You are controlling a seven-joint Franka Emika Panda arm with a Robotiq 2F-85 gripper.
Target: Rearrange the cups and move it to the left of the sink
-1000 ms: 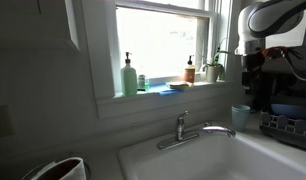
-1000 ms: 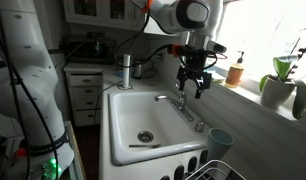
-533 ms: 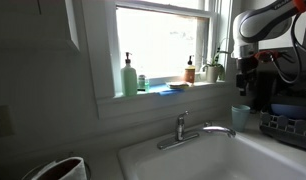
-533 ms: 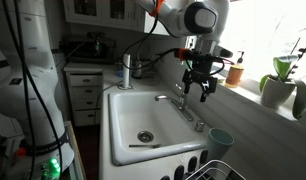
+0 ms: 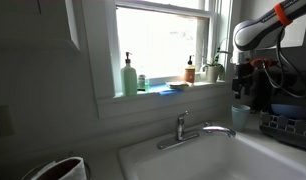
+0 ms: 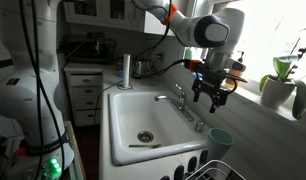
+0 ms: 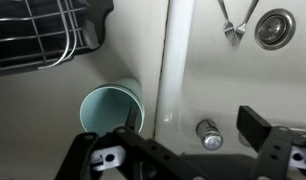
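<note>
The cup sits lower and toward the left in the wrist view, so my gripper should go down and that way onto the cup's basin-side rim (image 5: pixel 234 108) (image 7: pixel 139 104).
One pale teal cup (image 6: pixel 221 140) stands upright on the counter beside the white sink, between the chrome faucet (image 6: pixel 183 104) and the dish rack; in an exterior view the cup (image 5: pixel 240 117) sits right of the faucet (image 5: pixel 185 128). My gripper (image 6: pixel 211 95) hangs open and empty above the rim, up and short of the cup. From the wrist view I look down into the cup (image 7: pixel 111 108), which lies just left of my gripper (image 7: pixel 192 123). The right finger (image 7: pixel 255 125) is over the basin side, and the sink rim (image 7: pixel 178 60) runs between.
A wire dish rack (image 6: pixel 208 168) stands beside the cup, also seen in the wrist view (image 7: pixel 38 35). A green soap bottle (image 5: pixel 128 77), an amber bottle (image 5: pixel 190 70) and a potted plant (image 6: pixel 280 82) line the windowsill. A utensil (image 7: pixel 233 22) lies near the drain (image 7: pixel 276 28).
The gripper has moved a short way sideways and slightly down, staying open. The cup has not moved.
</note>
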